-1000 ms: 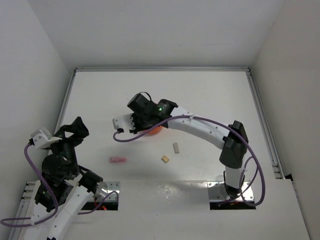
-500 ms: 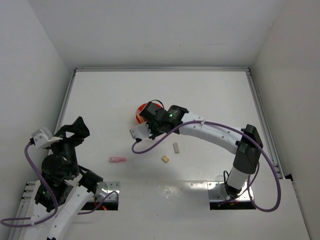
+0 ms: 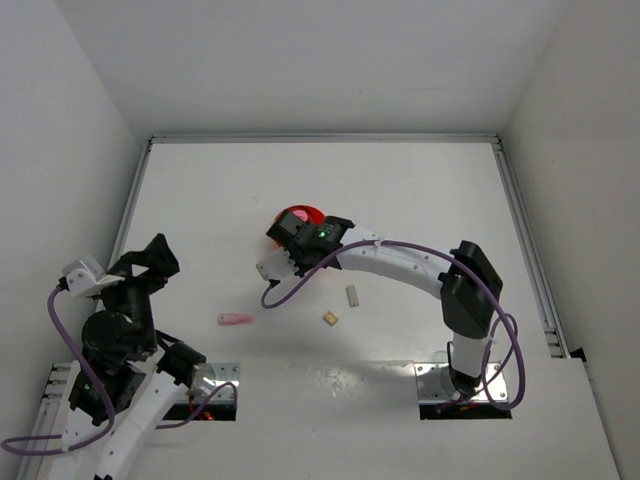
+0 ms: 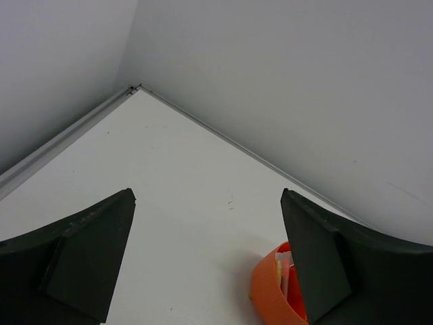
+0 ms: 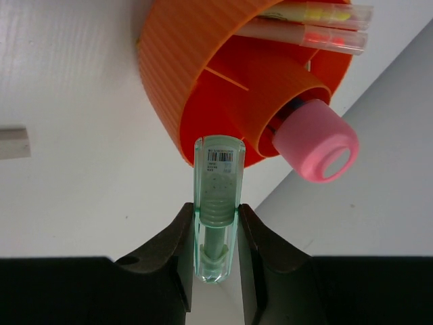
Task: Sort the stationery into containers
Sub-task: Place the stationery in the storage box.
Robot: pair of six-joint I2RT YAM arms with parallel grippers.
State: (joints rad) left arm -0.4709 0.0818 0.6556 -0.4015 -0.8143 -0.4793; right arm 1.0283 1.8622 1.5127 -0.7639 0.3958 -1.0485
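Observation:
Next, my right gripper lowers to release the mint stick inside the section of the tub beside the capsule's cup (image 5: 214, 116). That section looks empty, and the mint stick's tip is at the section's rim.
My right gripper (image 5: 216, 217) is shut on a mint stick (image 5: 218, 196), a clear green tube with a barcode label, held just short of the orange tub's wall. The orange tub (image 5: 203, 74) holds the pink-magenta capsule (image 5: 314, 141) in its central cup and two clear sticks (image 5: 318, 24) in a compartment. From above, the right gripper (image 3: 275, 262) is over the front part of the tub (image 3: 300, 216). A pink stick (image 3: 236, 320) and two beige blocks (image 3: 352, 295) (image 3: 331, 318) lie on the table. My left gripper (image 4: 206, 264) is open and empty, raised at the left; the tub (image 4: 277, 288) shows between its fingers.
White walls close in the table on the left, back and right. A metal rail (image 3: 530, 250) runs along the right side. The right arm (image 3: 400, 260) spans the middle of the table over the beige blocks. A white piece (image 5: 13, 141) lies at the left of the right wrist view.
My right gripper, holding the mint stick, swung right and down towards the tub; the tub became uncovered. The left arm has not moved.

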